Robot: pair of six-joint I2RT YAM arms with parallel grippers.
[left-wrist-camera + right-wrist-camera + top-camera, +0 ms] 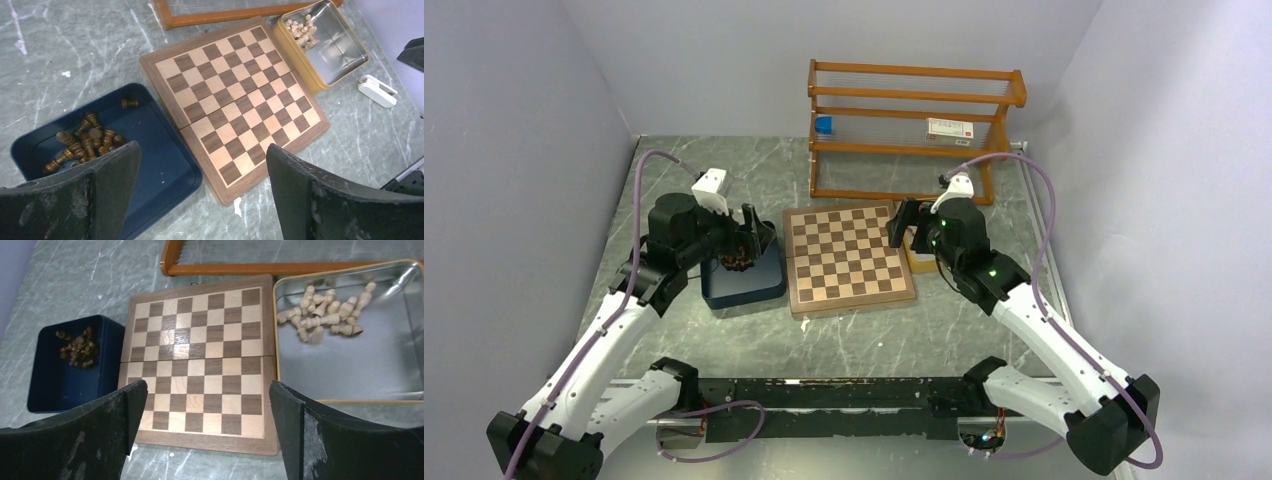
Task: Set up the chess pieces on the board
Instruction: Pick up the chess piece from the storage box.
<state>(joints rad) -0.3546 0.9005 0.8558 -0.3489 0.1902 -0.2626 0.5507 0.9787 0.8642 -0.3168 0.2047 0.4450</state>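
Note:
One cream piece sits beside bare tray at the heap's near edge, so my right gripper needs to go down toward the right in the wrist view onto that piece (317,335) next.
The board (848,258) lies flat mid-table with no pieces on its squares; it also shows in the wrist views (235,100) (200,365). Dark brown chess pieces (85,142) lie heaped in a dark blue tray (195,175) left of the board. Pale cream chess pieces (322,312) lie in a shallow tan tray (350,401) on its right. My left gripper (749,228) hovers open over the blue tray, nothing between its fingers (202,150). My right gripper (902,225) hangs open above the board's right edge beside the tan tray, also holding nothing (207,385).
A wooden rack (914,130) stands behind the board, holding a small blue object (824,125) and a white box (949,128). A small white object (377,91) lies on the table right of the tan tray. Grey walls close in both sides.

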